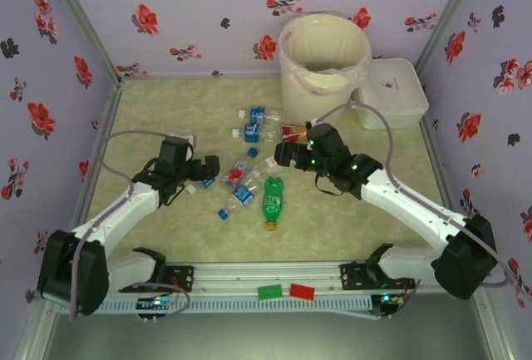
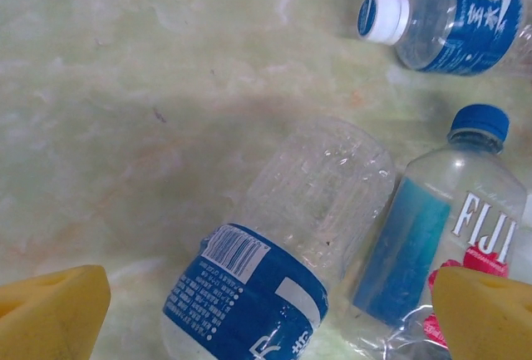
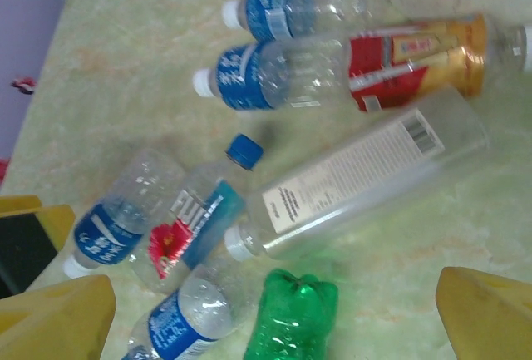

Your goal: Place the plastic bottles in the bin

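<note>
I will lower my left gripper around the blue label [image 1: 205, 183] [image 2: 249, 289] of the clear plastic bottle below it, because the open fingers are wider apart than the body of that bottle.
Several plastic bottles lie in a loose cluster mid-table. My left gripper [image 1: 206, 170] is open just left of them. Its yellow fingertips [image 2: 51, 312] stand either side of a clear blue-labelled bottle [image 2: 278, 244], not touching it. Beside that lies a Fiji bottle [image 2: 453, 227]. My right gripper [image 1: 281, 155] hovers open over the cluster, nothing between its fingertips [image 3: 490, 314]. Below it lie a green bottle [image 3: 293, 318], a long clear white-labelled bottle [image 3: 357, 179], the Fiji bottle [image 3: 195, 219] and a red-and-yellow bottle [image 3: 416, 56]. The cream bin [image 1: 324, 54] stands at the back.
A flat white lidded box [image 1: 397, 92] sits right of the bin against the back right wall. Two more blue-labelled bottles [image 1: 259, 124] lie just in front of the bin. Flowered walls close in the table on three sides. Bare tabletop [image 1: 158, 110] extends at back left.
</note>
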